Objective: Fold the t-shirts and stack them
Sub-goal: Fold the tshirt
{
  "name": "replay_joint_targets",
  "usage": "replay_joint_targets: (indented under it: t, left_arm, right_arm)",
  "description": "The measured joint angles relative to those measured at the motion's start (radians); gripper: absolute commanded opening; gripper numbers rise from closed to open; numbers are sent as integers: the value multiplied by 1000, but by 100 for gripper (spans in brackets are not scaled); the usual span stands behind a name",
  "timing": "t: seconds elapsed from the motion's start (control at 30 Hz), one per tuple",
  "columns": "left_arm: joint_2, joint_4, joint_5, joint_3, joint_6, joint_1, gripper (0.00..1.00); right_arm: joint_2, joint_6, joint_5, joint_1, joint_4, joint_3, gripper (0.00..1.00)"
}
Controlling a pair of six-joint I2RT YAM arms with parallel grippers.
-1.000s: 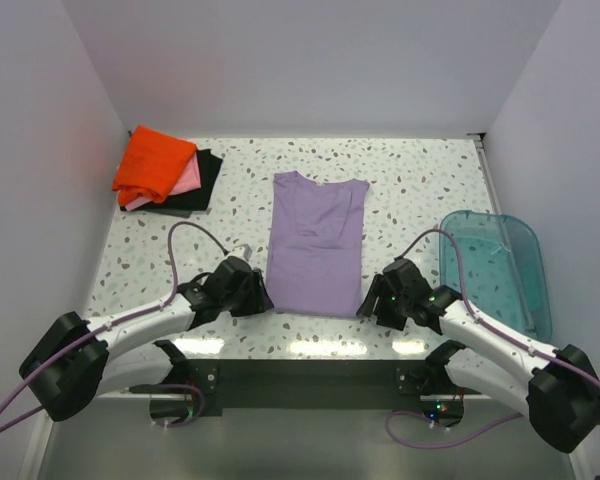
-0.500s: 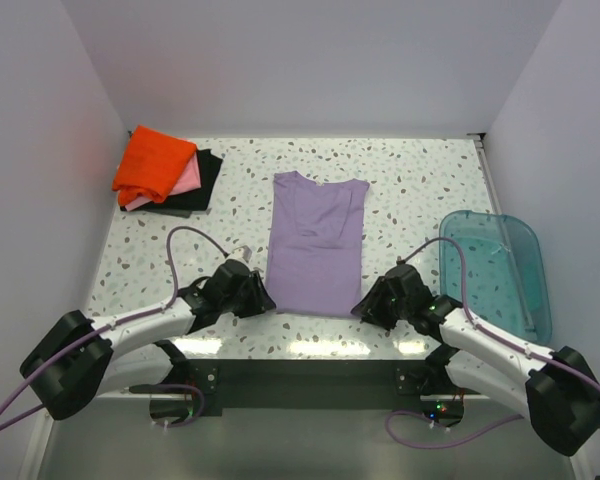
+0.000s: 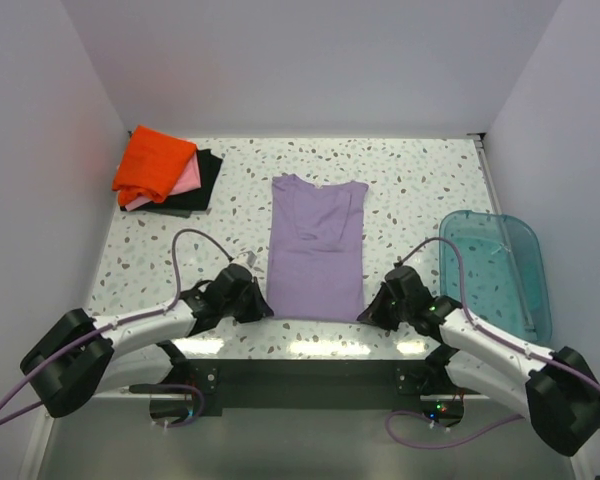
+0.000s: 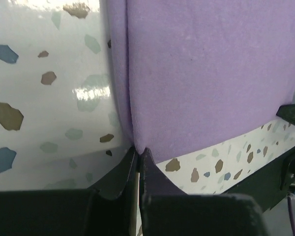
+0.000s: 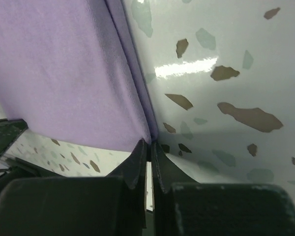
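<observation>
I should next use my left gripper to move the lavender t-shirt's hem up and outward, then down over its collar corner facing the orange t-shirt, and let go of it. The lavender t-shirt lies long.
The lavender t-shirt [image 3: 315, 245] lies flat in the middle of the table, folded into a long strip with its collar at the far end. My left gripper [image 3: 263, 308] is shut on the shirt's near left corner; in the left wrist view the fingertips [image 4: 138, 149] pinch the folded edge of the purple cloth [image 4: 206, 73]. My right gripper [image 3: 368, 312] is shut on the near right corner, its tips [image 5: 151, 142] nipping the purple cloth [image 5: 64, 73]. At the far left an orange t-shirt [image 3: 155, 163] sits folded on a pink one [image 3: 185, 181] and a black one [image 3: 202, 180].
A translucent teal bin [image 3: 495, 270] stands at the right edge of the speckled table [image 3: 420, 180]. White walls close in the left, back and right sides. The shirt's hem lies close to the table's near edge [image 3: 310, 345].
Both grippers have gone from open to shut on the near corners of the lavender shirt. The hem has shifted slightly toward the near edge.
</observation>
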Motion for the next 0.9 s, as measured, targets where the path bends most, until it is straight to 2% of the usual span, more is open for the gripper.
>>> replay_joint_targets:
  t: [0.13, 0.23, 0.33, 0.43, 0.67, 0.9]
  left_arm:
    - [-53, -83, -9, 3, 2, -72, 0]
    - [-117, -187, -31, 24, -6, -161, 0]
    - [-185, -293, -61, 69, -13, -226, 0]
    - [-224, -378, -95, 139, -16, -243, 0]
    - [-162, -497, -209, 397, 25, -231, 0]
    - [-103, -491, -204, 566, 115, -71, 0]
  right_arm:
    - [-80, -77, -3, 10, -119, 11, 0]
    - [-205, -130, -2, 39, -253, 35, 0]
    - [-327, -174, 4, 58, -383, 98, 0]
    - [-383, -224, 35, 62, -494, 218, 0]
    - [-241, -332, 127, 63, -592, 428, 0]
    - [-64, -399, 214, 63, -616, 628, 0]
